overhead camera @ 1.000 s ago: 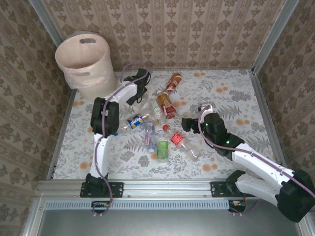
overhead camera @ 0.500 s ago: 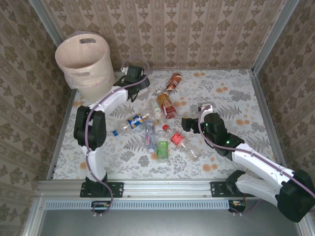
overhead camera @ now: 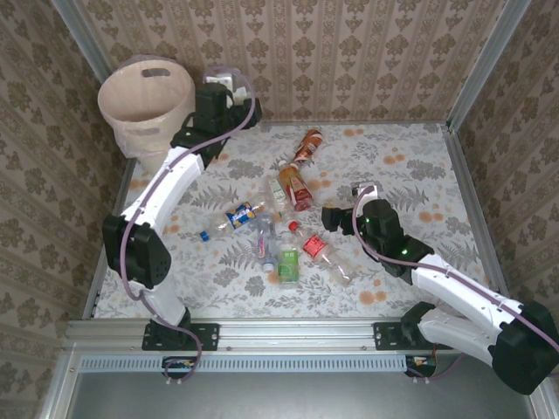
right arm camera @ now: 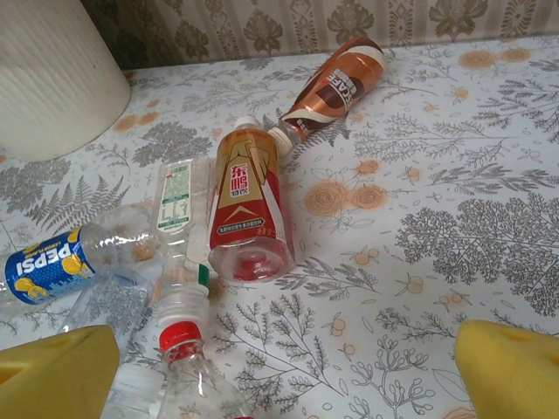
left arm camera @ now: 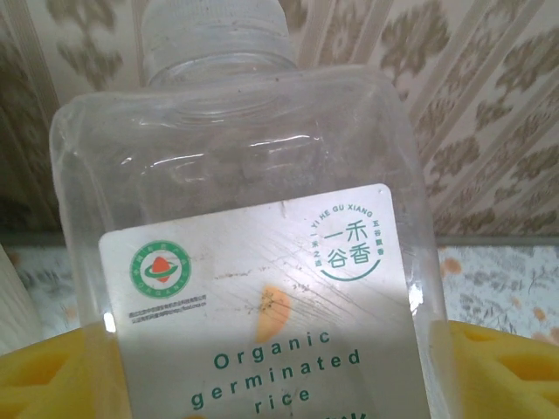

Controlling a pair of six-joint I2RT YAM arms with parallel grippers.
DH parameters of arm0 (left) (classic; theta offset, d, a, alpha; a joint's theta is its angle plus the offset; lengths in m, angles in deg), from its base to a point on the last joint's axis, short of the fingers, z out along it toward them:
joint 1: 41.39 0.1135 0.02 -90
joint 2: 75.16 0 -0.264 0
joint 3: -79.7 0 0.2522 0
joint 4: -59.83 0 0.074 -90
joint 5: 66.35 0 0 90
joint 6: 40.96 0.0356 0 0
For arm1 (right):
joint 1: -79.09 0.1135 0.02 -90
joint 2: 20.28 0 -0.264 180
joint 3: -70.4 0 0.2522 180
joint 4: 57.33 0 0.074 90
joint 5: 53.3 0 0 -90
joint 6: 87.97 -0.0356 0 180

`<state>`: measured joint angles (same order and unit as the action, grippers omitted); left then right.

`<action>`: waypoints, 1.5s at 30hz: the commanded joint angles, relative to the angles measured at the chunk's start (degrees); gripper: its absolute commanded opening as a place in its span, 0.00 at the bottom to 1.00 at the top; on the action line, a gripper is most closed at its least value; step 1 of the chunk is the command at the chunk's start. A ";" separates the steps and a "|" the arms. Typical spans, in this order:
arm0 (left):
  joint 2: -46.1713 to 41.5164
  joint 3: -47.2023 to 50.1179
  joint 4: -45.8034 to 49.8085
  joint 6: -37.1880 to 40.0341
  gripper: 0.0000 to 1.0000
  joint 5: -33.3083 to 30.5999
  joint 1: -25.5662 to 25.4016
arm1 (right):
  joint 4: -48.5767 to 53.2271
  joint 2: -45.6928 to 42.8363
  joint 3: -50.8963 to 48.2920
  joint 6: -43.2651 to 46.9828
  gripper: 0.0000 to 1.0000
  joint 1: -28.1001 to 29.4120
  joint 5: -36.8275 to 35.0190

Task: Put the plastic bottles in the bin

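My left gripper should move the clear plastic bottle sideways over the bin's opening (overhead camera: 147,98) next and let it go there. The bottle is still hanging beside the bin's rim.
My left gripper (overhead camera: 218,87) is raised beside the rim of the pale beige bin (overhead camera: 131,109) and is shut on a clear plastic bottle (left arm camera: 253,262) with a white "Organic germinated rice" label. Its yellow pads (left arm camera: 502,367) press the bottle's sides. Several plastic bottles lie in the table's middle: a brown one (overhead camera: 307,144), a red-and-gold one (overhead camera: 295,188), a blue Pepsi one (overhead camera: 240,214), a green-labelled one (overhead camera: 287,262) and a red-capped one (overhead camera: 319,249). My right gripper (overhead camera: 334,218) hovers open just right of them, with bare table between its fingers (right arm camera: 288,375).
Patterned walls enclose the floral table (overhead camera: 402,175) at the back and sides. The bin's side (right arm camera: 48,70) stands at the far left corner. Bare tabletop lies to the right of the bottle cluster.
My left arm has lifted the clear bottle off the table and swung it back and left, up beside the bin's rim. The right arm has stayed still.
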<state>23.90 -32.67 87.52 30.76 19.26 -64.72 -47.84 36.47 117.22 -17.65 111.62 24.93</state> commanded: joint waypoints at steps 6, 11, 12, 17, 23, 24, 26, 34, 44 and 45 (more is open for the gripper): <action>-5.32 -5.48 0.57 7.44 0.73 -2.05 6.02 | -2.23 -0.24 1.92 -0.06 1.00 0.16 0.56; -4.29 -8.21 0.22 8.68 0.72 -1.99 11.98 | -2.67 -0.15 1.75 -0.52 1.00 0.17 0.81; -3.78 -8.95 0.20 9.02 0.72 -0.59 13.32 | -2.58 -0.15 1.78 -0.60 1.00 0.16 0.83; -1.07 -11.79 0.26 9.16 0.72 4.76 19.12 | -2.76 -0.06 1.75 -0.77 1.00 0.16 0.71; 2.82 -13.61 0.55 8.79 0.73 8.25 24.70 | -2.87 0.56 2.03 -0.96 1.00 0.16 0.92; 3.42 -13.79 0.81 8.94 0.73 8.66 25.28 | -2.85 0.55 2.01 -1.04 1.00 0.16 0.90; 4.39 -13.51 1.01 9.13 0.75 8.99 26.25 | -2.85 0.66 2.10 -1.07 1.00 0.16 0.92; 7.64 -14.08 3.66 5.92 0.97 11.55 28.76 | -2.58 1.08 2.56 -1.06 1.00 0.16 0.62; 6.32 -13.46 4.01 4.36 1.00 11.41 28.66 | -3.11 2.55 2.80 -0.82 1.00 0.16 0.85; 6.15 -13.29 4.07 4.14 1.00 11.57 28.62 | -3.11 2.70 2.89 -0.82 1.00 0.16 0.92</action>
<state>32.03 -44.58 91.43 36.40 29.91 -36.30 -49.74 38.72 117.99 -17.85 111.62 25.13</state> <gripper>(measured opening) 0.999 0.999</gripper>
